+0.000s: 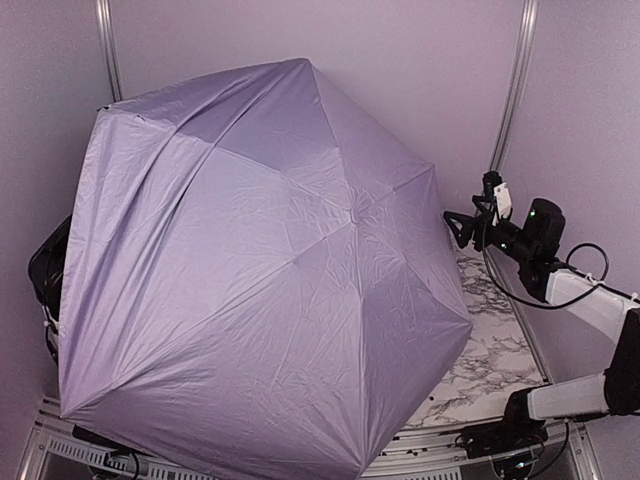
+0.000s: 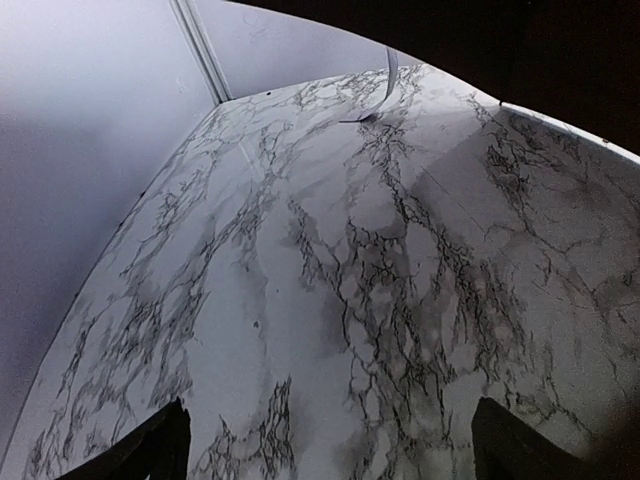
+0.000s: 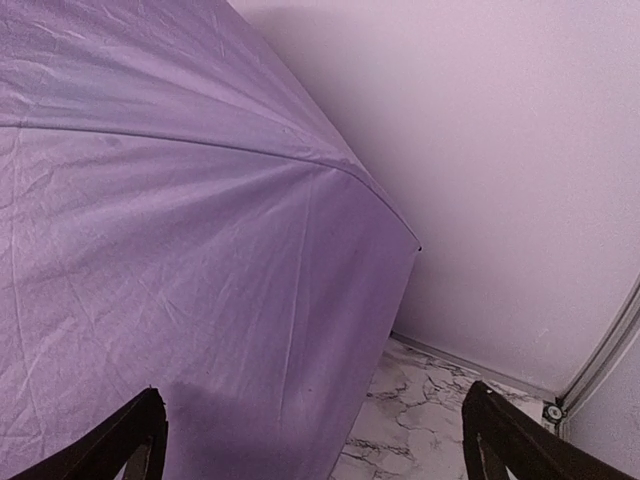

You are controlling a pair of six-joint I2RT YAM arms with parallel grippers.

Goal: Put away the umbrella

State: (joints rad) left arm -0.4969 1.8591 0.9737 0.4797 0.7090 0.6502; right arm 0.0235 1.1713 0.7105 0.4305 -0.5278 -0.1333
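I will next bring my left gripper in under the canopy's dark bottom (image 2: 520, 50) and put its open fingers around the umbrella's hidden stem, because only bare marble shows between them.
The umbrella (image 1: 290, 270) is open, and its pale lavender wrinkled canopy covers most of the table in the top view. Its shaft and handle are hidden under the canopy. My right gripper (image 1: 462, 228) is open and empty, raised just right of the canopy's right edge. In the right wrist view the canopy (image 3: 180, 250) fills the left side ahead of the open gripper (image 3: 315, 430). My left gripper (image 2: 330, 440) is open and empty over bare marble, and the canopy's dark underside (image 2: 520, 50) shows above it. In the top view the canopy hides the left gripper.
The marble table (image 1: 500, 350) shows only at the right, and also in the left wrist view (image 2: 300, 250). Pale walls close in the back and sides (image 1: 420, 70). A black part (image 1: 45, 265) sticks out at the canopy's left edge. A thin pale strip (image 2: 385, 85) hangs at the far end of the table.
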